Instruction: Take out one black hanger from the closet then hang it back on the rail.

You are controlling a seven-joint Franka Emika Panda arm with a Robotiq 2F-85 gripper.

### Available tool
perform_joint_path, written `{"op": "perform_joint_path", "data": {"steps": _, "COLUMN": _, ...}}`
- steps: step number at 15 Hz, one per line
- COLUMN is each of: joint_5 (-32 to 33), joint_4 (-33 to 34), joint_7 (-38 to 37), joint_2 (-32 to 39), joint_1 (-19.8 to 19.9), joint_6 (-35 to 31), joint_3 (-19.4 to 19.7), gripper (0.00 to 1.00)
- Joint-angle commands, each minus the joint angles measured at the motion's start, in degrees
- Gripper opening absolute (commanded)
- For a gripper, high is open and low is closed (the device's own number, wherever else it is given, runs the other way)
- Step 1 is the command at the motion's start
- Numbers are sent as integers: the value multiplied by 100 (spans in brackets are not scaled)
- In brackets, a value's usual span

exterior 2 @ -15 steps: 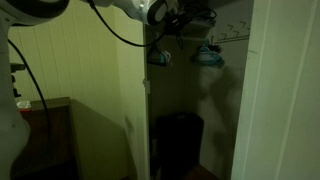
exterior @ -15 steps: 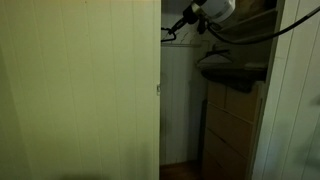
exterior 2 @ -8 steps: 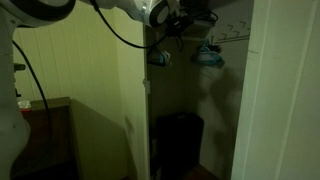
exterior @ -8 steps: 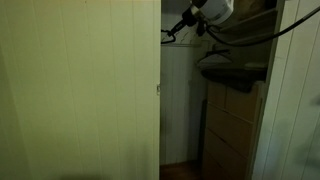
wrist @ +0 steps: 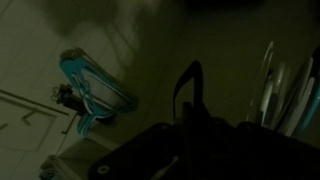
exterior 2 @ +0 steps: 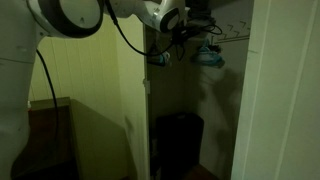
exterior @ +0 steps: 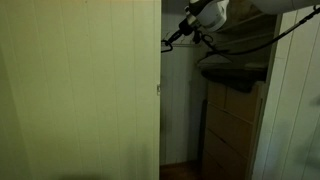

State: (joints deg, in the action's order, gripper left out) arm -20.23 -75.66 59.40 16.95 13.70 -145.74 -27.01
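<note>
My gripper holds the black hanger with its hook jutting free beyond the gripper's fingers, so next it will move outward, deeper into the closet toward the thin bar, and release the hanger there.
My gripper is high in the closet's gap, just past the edge of the pale door. It also shows in an exterior view, close to the thin rail. The wrist view is very dark. There the black hanger's hook and stem rise straight out of the middle of my gripper, whose jaws look shut on it. The hanger's arms and bottom bar are hidden.
Several teal hangers hang from the rail, and some show in the wrist view. More hangers stand at its right. A wooden drawer unit fills the closet's right side. A dark bin stands on the floor.
The arm has come down a little in the closet's top. The gripper has shifted a little along the rail, and more of the arm now fills the upper left of an exterior view.
</note>
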Motion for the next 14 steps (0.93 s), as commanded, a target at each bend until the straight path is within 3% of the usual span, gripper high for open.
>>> {"op": "perform_joint_path", "data": {"steps": 1, "joint_5": 251, "joint_4": 1016, "joint_7": 100, "joint_2": 719, "joint_1": -218, "joint_6": 559, "joint_3": -53, "gripper": 1}}
{"op": "perform_joint_path", "data": {"steps": 7, "joint_5": 111, "joint_4": 1968, "joint_7": 365, "joint_2": 1378, "joint_1": -486, "joint_6": 608, "joint_3": -259, "gripper": 1}}
{"op": "perform_joint_path", "data": {"steps": 14, "joint_5": 416, "joint_4": 2794, "joint_7": 285, "joint_2": 1976, "joint_1": -922, "joint_6": 1178, "joint_3": -166, "gripper": 1}}
